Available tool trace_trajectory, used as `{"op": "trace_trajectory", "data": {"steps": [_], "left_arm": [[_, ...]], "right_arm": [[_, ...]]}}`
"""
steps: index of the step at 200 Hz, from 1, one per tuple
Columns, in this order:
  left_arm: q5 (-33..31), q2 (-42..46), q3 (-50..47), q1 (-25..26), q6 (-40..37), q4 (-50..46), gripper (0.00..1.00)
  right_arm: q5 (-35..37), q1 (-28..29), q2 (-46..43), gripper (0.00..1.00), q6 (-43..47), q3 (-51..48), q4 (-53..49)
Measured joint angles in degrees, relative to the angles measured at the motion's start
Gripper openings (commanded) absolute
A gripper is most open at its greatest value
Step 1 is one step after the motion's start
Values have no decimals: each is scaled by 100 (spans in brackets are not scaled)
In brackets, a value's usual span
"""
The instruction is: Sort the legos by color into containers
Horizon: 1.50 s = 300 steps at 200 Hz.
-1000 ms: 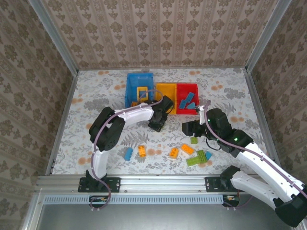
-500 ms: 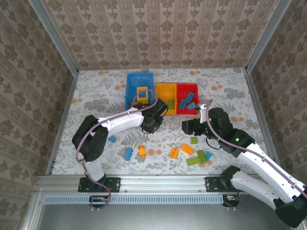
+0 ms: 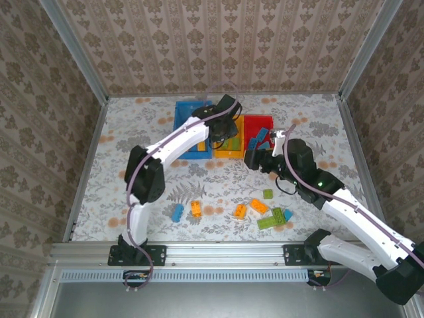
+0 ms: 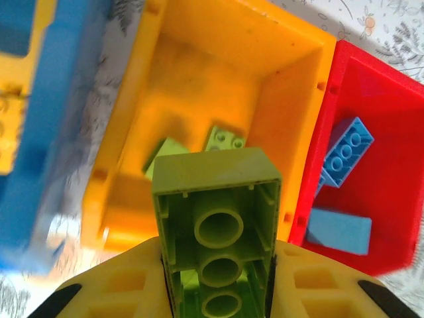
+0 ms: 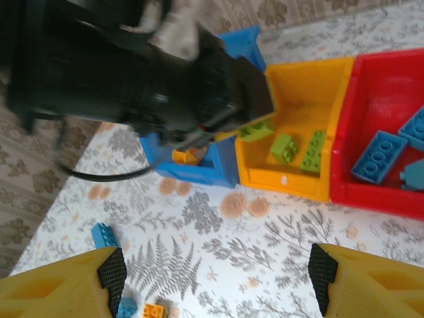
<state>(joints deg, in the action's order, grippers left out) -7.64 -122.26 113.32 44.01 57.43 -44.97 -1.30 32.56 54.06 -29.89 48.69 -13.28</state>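
Observation:
My left gripper moves down into the yellow-orange bin (image 3: 229, 154) next and lets go of the light green brick there, because green bricks already lie on the bin's bottom.
My left gripper (image 4: 216, 255) is shut on a light green brick (image 4: 215, 199), held underside-up over the yellow-orange bin (image 4: 291, 112). Two green bricks (image 5: 285, 147) lie in that bin. The joined red bin (image 4: 391, 126) holds blue bricks (image 4: 344, 156). In the top view the left gripper (image 3: 222, 138) hangs over the yellow-orange bin (image 3: 229, 154), beside the blue bin (image 3: 192, 107). My right gripper (image 3: 252, 159) stands open in front of the red bin (image 3: 260, 121), with nothing between its fingers (image 5: 112, 275). Loose orange (image 3: 240, 211), green (image 3: 271, 220) and blue (image 3: 177, 212) bricks lie near the front.
The left arm's dark wrist (image 5: 152, 73) crosses above the blue bin (image 5: 225, 165). A blue brick (image 5: 103, 233) and an orange one (image 5: 154, 310) lie on the floral tablecloth below the right gripper. Metal rails and papered walls enclose the table.
The left arm has swung from the table in front of the bins to above the yellow-orange bin, carrying the green brick. The right gripper has shifted slightly up and left.

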Motion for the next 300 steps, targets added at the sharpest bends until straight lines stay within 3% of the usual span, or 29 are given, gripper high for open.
{"op": "trace_trajectory", "data": {"steps": [42, 88, 117, 163, 196, 232, 271, 300], "left_arm": [[-39, -859, 1012, -66, -778, -280, 30], [83, -1051, 1023, -201, -1309, -184, 52], [79, -1051, 1019, -210, -1440, -175, 57], [28, -721, 658, -166, -1464, -127, 57], [-166, 295, 35, -11, -1438, 9, 58], [-341, 2367, -1456, 264, -1145, 470, 60], [-592, 4520, -3394, 251, -664, 570, 63], [-999, 6030, -4540, 247, -188, -107, 64]], "right_arm": [[68, 0, 44, 76, -39, 133, 107], [68, -2, 44, 77, -39, 133, 109], [66, -2, 44, 77, -50, 133, 109], [66, -2, 44, 77, -50, 133, 79], [79, -2, 20, 76, 11, 131, -157], [125, 92, -7, 76, 173, 131, -516], [286, 780, 247, 76, 490, 133, -800], [297, 1491, 697, 77, 769, 181, -774]]}}
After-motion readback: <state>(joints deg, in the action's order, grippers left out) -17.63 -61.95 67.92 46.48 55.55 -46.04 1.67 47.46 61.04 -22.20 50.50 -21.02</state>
